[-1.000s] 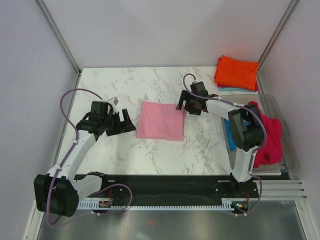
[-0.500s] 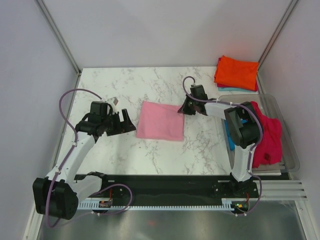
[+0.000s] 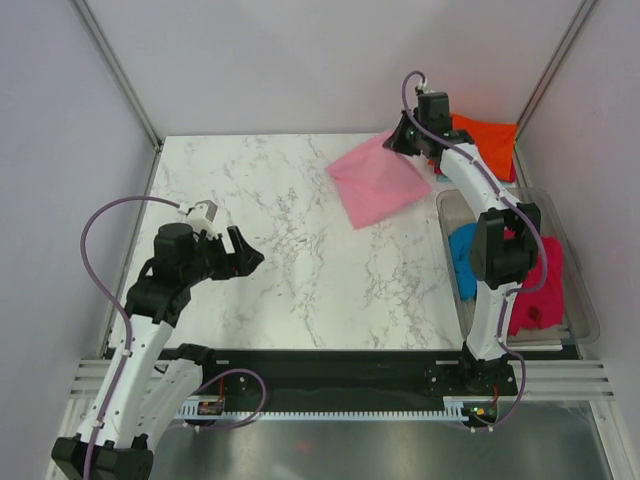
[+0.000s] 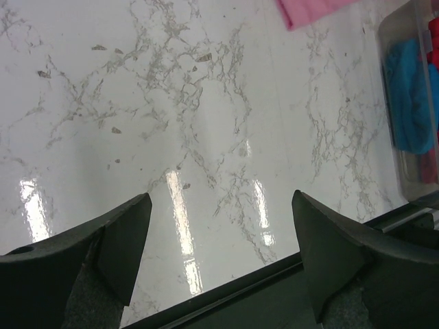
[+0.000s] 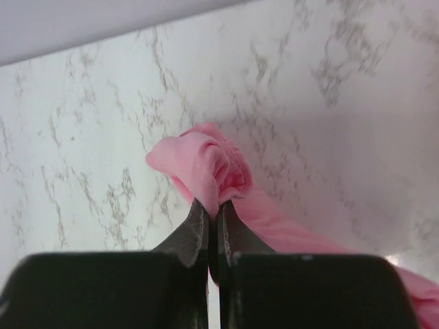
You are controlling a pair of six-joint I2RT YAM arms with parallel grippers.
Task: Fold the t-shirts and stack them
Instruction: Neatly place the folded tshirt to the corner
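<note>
The pink t-shirt goes over the orange t-shirt point(image 3: 488, 143), already stacked right of my gripper in the top view, next; my right gripper carries, lowers and releases it.
The folded light pink t-shirt point(image 3: 378, 182) hangs tilted over the table's back right, pinched at its far corner by my right gripper point(image 3: 403, 143). In the right wrist view the gripper point(image 5: 214, 209) is shut on a bunched fold of the pink t-shirt point(image 5: 206, 163). An orange t-shirt point(image 3: 488, 143) lies folded at the back right on a pale blue one, just to the right of the right gripper. My left gripper point(image 3: 248, 257) is open above bare marble at the left; its fingers point(image 4: 130, 233) hold nothing. The pink t-shirt's edge point(image 4: 309, 10) shows at the top of the left wrist view.
A clear plastic bin point(image 3: 575, 290) at the right edge holds a bright blue t-shirt point(image 3: 464, 257) and a crimson-pink one point(image 3: 535, 285). The bin point(image 4: 387, 41) and blue cloth point(image 4: 411, 96) show in the left wrist view. Grey walls enclose the marble table point(image 3: 300, 260).
My right gripper shut on the pink t-shirt's corner and carried it up and back toward the orange stack. The left arm drew back toward the near left, still open.
</note>
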